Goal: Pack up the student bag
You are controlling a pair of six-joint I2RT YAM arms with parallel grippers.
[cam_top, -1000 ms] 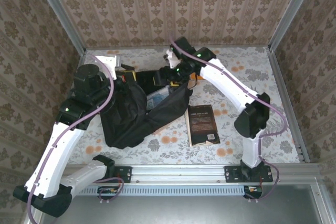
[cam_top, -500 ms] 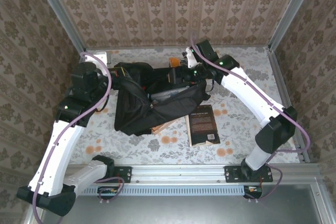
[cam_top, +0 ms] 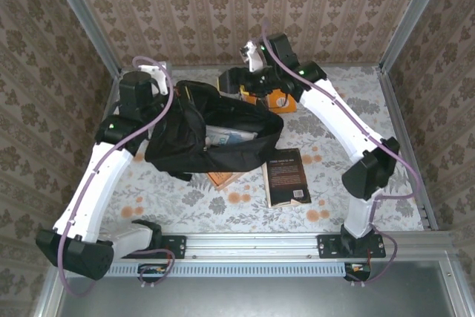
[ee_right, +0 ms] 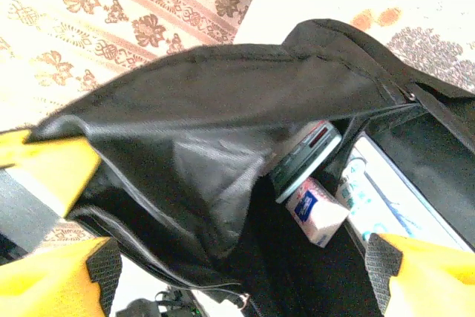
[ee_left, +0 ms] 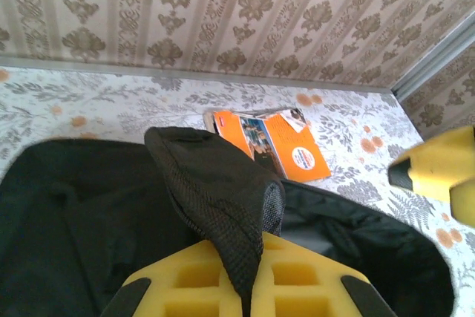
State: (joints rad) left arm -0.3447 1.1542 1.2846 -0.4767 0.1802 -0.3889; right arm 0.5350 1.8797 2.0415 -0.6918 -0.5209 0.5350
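The bag will be dragged outward next by my left gripper, off the brown-orange book and onto bare tabletop along the back wall, and then my gripper will let go of the bag's strap.
The student bag is a large black soft backpack, lying mid-table with its mouth gaping. My left gripper is at its left top corner, and the yellow fingers are shut on a black mesh strap of the bag. My right gripper hovers at the bag's far rim. In the right wrist view it is open wide over the bag's mouth. Inside lie a dark flat case, a small white box and a white booklet.
An orange book lies behind the bag near the back wall, also in the left wrist view. A dark book lies flat right of the bag. A brown-orange book pokes out under the bag's near edge. Patterned walls close three sides.
Both arms have moved toward the back wall. The bag's left top has been brought down and slightly back by the left gripper. The right gripper has opened wider and uncovered the orange book.
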